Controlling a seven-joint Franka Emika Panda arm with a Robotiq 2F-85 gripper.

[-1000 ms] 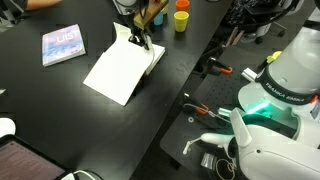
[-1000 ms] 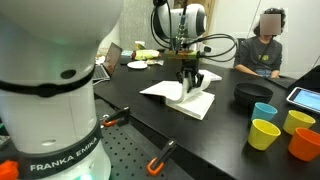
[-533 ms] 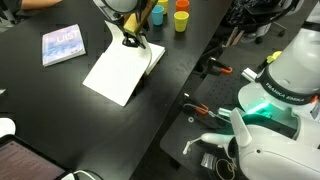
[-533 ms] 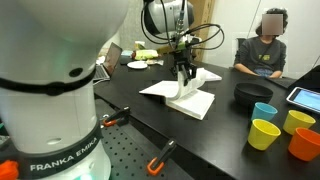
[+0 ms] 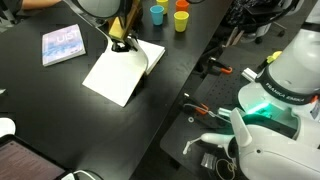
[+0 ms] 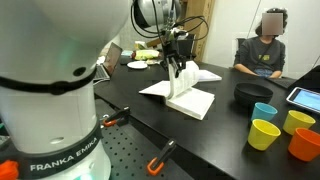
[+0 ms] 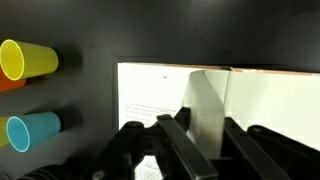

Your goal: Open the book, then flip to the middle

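The raised sheaf is still standing upright, so the robot's gripper needs to move next away from the coloured cups and down toward the blank white page (image 5: 110, 79) (image 7: 273, 106).
The book (image 5: 118, 75) lies open on the black table, its white pages up; it also shows in an exterior view (image 6: 195, 100). My gripper (image 5: 119, 42) hangs over the book's far edge and is shut on a raised sheaf of pages (image 6: 181, 82). In the wrist view the raised page (image 7: 205, 105) stands upright between my two fingers (image 7: 205, 135). The printed page (image 7: 150, 95) lies flat behind it. The tan-orange cover shows only at its edge.
A thinner blue-purple book (image 5: 62, 43) lies beside the open one. Coloured cups (image 5: 181, 20) stand behind it, also in the wrist view (image 7: 25, 58). Cups (image 6: 264, 133), a black bowl (image 6: 252, 95) and a seated person (image 6: 264, 50) are nearby.
My gripper has moved across the book with the pages in its grip. The sheaf now stands higher and further over.
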